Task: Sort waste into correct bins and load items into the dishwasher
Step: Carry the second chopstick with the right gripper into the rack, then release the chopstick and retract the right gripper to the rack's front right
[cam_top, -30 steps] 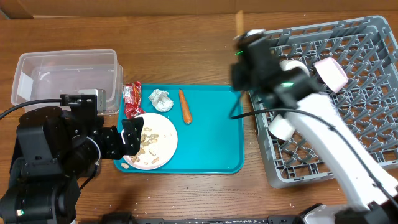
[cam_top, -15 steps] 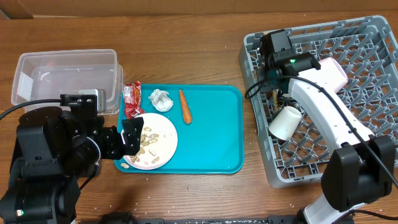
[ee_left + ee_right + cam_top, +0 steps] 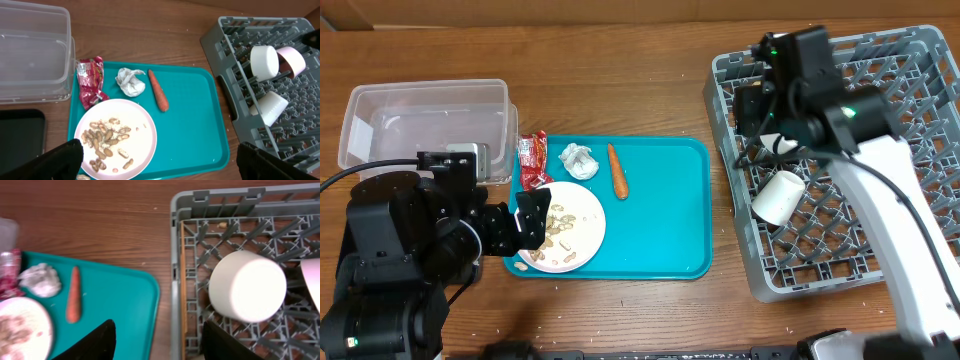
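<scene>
My left gripper moves down and outward next, past the plate onto the near end of the carrot (image 3: 622,189) (image 3: 162,104), turning slightly because the carrot lies slanted across the wrist view.
On the teal tray (image 3: 665,225) lie a red wrapper (image 3: 532,160), a crumpled tissue (image 3: 579,160), a carrot (image 3: 617,171) and a white plate (image 3: 570,228) of beige scraps. My left gripper (image 3: 160,165) hangs open above the plate's near edge, holding nothing. Over the left end of the grey rack (image 3: 880,230) my right gripper (image 3: 157,345) is open and empty. Wooden chopsticks (image 3: 183,285) lie along the rack's left inner wall. In the rack rest white cups (image 3: 264,61), (image 3: 270,107) and a pinkish bowl (image 3: 292,59).
The clear tub (image 3: 425,120) stands on the table left of the teal tray, and the black tray (image 3: 20,132) sits in front of it, mostly under my left arm in the overhead view. Bare wood separates the teal tray from the rack.
My right gripper has gone from shut to open and has shifted right and up over the rack's left end. The left arm and the things on the teal tray have not moved.
</scene>
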`<state>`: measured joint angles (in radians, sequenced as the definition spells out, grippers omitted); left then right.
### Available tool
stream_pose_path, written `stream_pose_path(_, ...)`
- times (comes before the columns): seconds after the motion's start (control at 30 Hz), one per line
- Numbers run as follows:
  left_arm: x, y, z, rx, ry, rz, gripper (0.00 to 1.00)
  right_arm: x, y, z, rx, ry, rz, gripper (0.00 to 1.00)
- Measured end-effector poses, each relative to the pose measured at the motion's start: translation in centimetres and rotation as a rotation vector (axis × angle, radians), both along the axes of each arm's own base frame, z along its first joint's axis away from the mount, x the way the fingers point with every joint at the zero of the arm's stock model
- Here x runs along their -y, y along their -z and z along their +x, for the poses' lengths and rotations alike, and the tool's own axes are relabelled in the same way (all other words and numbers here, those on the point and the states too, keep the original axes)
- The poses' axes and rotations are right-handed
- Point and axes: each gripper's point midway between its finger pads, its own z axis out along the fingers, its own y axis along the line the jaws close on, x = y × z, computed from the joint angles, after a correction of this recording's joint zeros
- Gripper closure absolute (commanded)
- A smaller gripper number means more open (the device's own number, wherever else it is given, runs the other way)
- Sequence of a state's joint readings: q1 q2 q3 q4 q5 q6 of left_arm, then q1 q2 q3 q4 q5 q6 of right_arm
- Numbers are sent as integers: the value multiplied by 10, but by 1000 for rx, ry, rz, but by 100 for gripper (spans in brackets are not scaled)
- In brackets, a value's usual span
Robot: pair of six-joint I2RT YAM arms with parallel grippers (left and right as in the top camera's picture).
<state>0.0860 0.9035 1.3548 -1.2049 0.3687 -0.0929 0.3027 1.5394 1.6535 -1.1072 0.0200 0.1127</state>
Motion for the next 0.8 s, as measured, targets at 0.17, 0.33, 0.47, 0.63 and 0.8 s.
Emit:
stream_pose_path(0.17, 0, 0, 0, 0, 0, 0, 0, -7, -24, -22, 16, -14, 94, 43)
stream_pose_path(0.33, 0, 0, 0, 0, 0, 0, 0, -15, -51, -44, 58, -58, 183, 43)
stream_pose_path(0.47, 0, 0, 0, 0, 0, 0, 0, -10, -81, -73, 127, -77, 222, 41)
stream_pose_path(0.63, 0, 0, 0, 1, 0, 0, 0, 8, -140, -132, 322, -97, 284, 20)
stream_pose_path(0.8, 0, 0, 0, -2, -6, -7, 0, 24, -178, -186, 483, -113, 331, 0)
